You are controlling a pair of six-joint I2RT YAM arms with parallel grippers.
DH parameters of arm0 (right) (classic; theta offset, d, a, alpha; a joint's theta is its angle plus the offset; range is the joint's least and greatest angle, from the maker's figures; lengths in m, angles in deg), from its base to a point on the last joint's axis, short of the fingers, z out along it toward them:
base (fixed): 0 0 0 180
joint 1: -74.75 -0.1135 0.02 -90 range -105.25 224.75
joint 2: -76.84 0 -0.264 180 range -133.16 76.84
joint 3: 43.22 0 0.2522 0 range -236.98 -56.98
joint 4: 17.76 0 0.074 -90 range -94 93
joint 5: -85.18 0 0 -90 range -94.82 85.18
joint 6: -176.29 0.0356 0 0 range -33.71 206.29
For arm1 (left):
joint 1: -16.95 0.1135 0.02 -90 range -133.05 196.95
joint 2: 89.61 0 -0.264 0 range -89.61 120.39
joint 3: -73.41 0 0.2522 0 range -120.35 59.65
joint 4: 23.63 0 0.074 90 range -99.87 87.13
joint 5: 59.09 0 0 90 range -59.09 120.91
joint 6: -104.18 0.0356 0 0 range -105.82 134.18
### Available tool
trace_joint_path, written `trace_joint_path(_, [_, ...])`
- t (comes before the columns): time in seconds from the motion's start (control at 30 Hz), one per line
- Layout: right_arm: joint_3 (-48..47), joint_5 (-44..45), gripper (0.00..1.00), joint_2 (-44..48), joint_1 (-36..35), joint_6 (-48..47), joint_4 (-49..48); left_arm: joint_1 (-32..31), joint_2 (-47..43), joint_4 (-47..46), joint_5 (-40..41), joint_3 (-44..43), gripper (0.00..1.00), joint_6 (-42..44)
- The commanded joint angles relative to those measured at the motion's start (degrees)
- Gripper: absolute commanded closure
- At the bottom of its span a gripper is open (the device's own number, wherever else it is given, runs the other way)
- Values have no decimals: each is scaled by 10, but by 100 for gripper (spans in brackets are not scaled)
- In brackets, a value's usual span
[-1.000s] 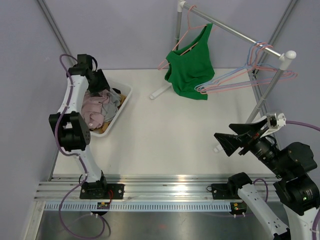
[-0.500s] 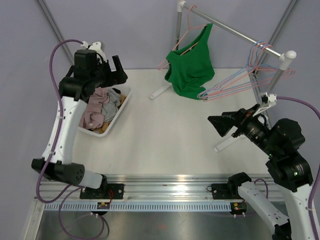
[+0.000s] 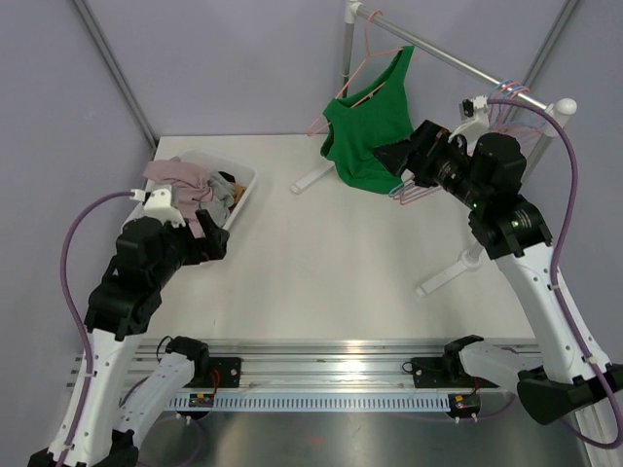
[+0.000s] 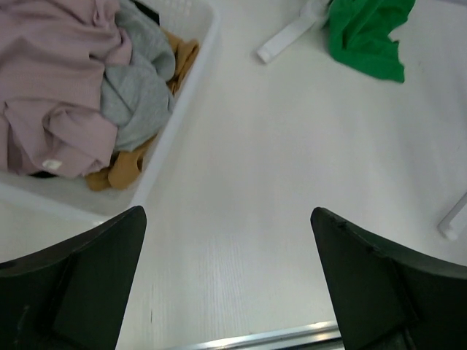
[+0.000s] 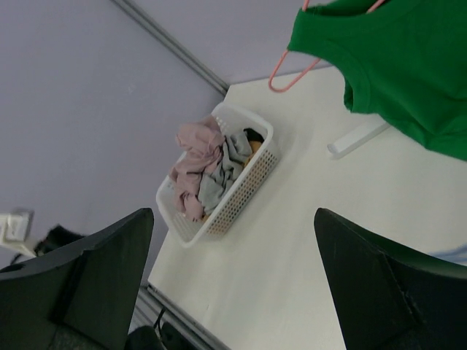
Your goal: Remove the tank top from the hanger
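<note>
The hanger's sloping wire [image 3: 353,76] is bare above the tank top's near strap, so my right gripper should move outward and to the left in the top view onto that part next.
The green tank top [image 3: 368,141] hangs on a pink hanger [image 3: 355,89] from the metal rail [image 3: 438,55] at the back of the table. It also shows in the left wrist view [image 4: 365,36] and the right wrist view [image 5: 398,65], where the hanger [image 5: 292,76] pokes out below its neck. My right gripper [image 3: 393,159] is open and empty, raised just right of the top's lower edge; its jaws stand wide apart [image 5: 233,213]. My left gripper [image 3: 212,245] is open and empty, raised at the front edge of the basket.
A white basket [image 3: 243,185] of pink, grey and tan clothes sits at the left [image 4: 175,124] [image 5: 241,204]. Several empty pink and blue hangers [image 3: 510,94] hang at the rail's right end. The rack's white feet [image 3: 311,180] [image 3: 450,273] lie on the table.
My left arm swung away from above the basket to its front edge. My right arm rose and moved back-left until its gripper came beside the tank top.
</note>
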Motion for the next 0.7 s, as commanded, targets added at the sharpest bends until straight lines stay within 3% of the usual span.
trace_joint_path(0.0, [-49, 59, 1, -55, -7, 23, -70, -1, -56, -59, 9, 63, 1, -13])
trace_joint_path(0.33, [-176, 255, 3, -227, -79, -17, -113, -1, -107, -72, 8, 119, 1, -23])
trace_joint_path(0.5, [-214, 291, 3, -298, -82, -24, -141, -1, -116, -77, -5, 123, 1, -19])
trace_joint_path(0.67, [-312, 306, 4, -402, -82, -40, -128, -1, -110, -82, -48, 125, 1, -12])
